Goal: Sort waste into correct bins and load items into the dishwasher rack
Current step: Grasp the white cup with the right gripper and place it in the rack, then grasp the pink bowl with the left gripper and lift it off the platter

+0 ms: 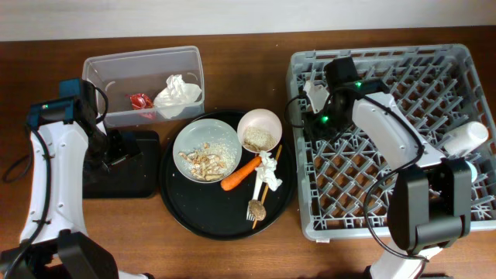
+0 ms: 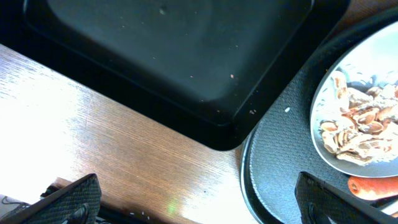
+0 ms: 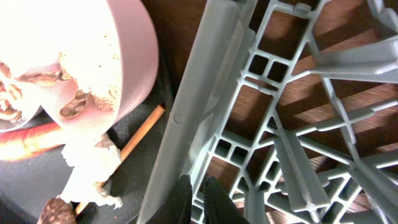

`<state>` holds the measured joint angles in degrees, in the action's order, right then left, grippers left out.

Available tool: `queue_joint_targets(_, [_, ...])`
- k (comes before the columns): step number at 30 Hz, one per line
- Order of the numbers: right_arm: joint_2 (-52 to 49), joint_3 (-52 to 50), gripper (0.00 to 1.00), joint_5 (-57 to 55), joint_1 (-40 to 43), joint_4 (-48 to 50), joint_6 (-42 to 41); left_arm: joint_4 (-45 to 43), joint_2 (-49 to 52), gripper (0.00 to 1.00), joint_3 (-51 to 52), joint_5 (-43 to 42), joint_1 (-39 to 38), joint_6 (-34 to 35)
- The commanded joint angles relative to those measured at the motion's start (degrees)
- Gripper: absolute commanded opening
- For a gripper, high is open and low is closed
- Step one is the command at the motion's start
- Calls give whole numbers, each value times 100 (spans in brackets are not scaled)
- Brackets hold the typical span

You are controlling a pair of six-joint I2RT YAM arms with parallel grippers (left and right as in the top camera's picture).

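Note:
I will move my left gripper to the right in the overhead view, past the plate (image 1: 206, 149) and down onto the bowl's rim beside the rack, because crumbs still lie inside.
The clear tub (image 1: 108, 74) at the back left holds a red wrapper (image 1: 140, 100) and a crumpled napkin (image 1: 178, 94). The shallow black tray (image 1: 139, 182) lies in front of it and fills the top of the left wrist view (image 2: 161, 56). My left gripper (image 1: 116, 147) (image 2: 199, 205) is open and empty just above that tray's edge. The plate (image 1: 206, 149) (image 2: 373, 81) carries beige scraps. The bowl (image 1: 260, 129) (image 3: 130, 56) holds rice. A carrot piece (image 1: 240, 174), a napkin (image 1: 269, 169), chopsticks (image 1: 263, 190), a fork (image 1: 252, 213) and a brown lump (image 1: 259, 209) lie beside them. My right gripper (image 1: 304, 116) (image 3: 199, 202) is shut and empty over the left wall of the dishwasher rack (image 1: 387, 221) (image 3: 199, 93).
Plate, bowl and loose pieces sit on a big round black tray (image 1: 186, 213) between the black tray and the rack. A white cup (image 1: 465, 138) lies in the rack's right side. The right arm stretches across the rack. Bare wooden table shows in front.

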<state>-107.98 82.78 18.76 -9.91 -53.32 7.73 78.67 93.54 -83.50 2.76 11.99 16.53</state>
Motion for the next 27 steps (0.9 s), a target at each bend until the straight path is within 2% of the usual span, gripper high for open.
queue_joint_targets(1, [-39, -24, 16, 94, -122, 20, -240, 7, -57, 99, 11, -22, 17, 59])
queue_joint_targets(4, [514, 304, 25, -1453, -122, -334, -997, 2, -57, 99, 11, -24, 17, 57])
queue_joint_targets(6, [1073, 590, 40, -1519, -122, -575, -994, 2, -57, 99, 11, -26, 15, 57])
queue_joint_targets(7, [1447, 605, 41, -1519, -122, -767, -994, -15, -57, 99, 11, -24, 2, 55])
queue_joint_targets(8, [1762, 605, 47, -1725, -120, -1117, -1204, -76, -57, 99, 11, -26, -146, 52])
queue_joint_targets(11, [2175, 605, 54, -2315, 345, -1836, -1998, -579, -57, 99, 11, -46, -1174, -348])
queue_joint_targets(13, [2332, 605, 66, -2107, 1410, -2184, -2216, -1259, -57, 99, 11, -46, -2319, -597])
queue_joint_targets(16, [2330, 588, 68, -2072, 2531, -2669, -2124, -2312, -50, 99, 11, -46, -3506, -769])
queue_joint_targets(18, [2330, 588, 68, -2070, 2734, -2824, -2127, -3226, 35, 99, 11, -15, -4238, -1025])
queue_joint_targets(21, [2330, 588, 68, -2070, 2712, -2889, -2124, -3976, 640, 98, 11, -17, -4846, -1067])
queue_joint_targets(22, [2330, 588, 68, -2070, 2712, -2900, -2109, -4183, 1019, 95, 11, -20, -5005, -1064])
queue_joint_targets(27, [2330, 588, 69, -2072, 2712, -2892, -2109, -4439, 1991, 92, 11, -24, -5209, -1062])
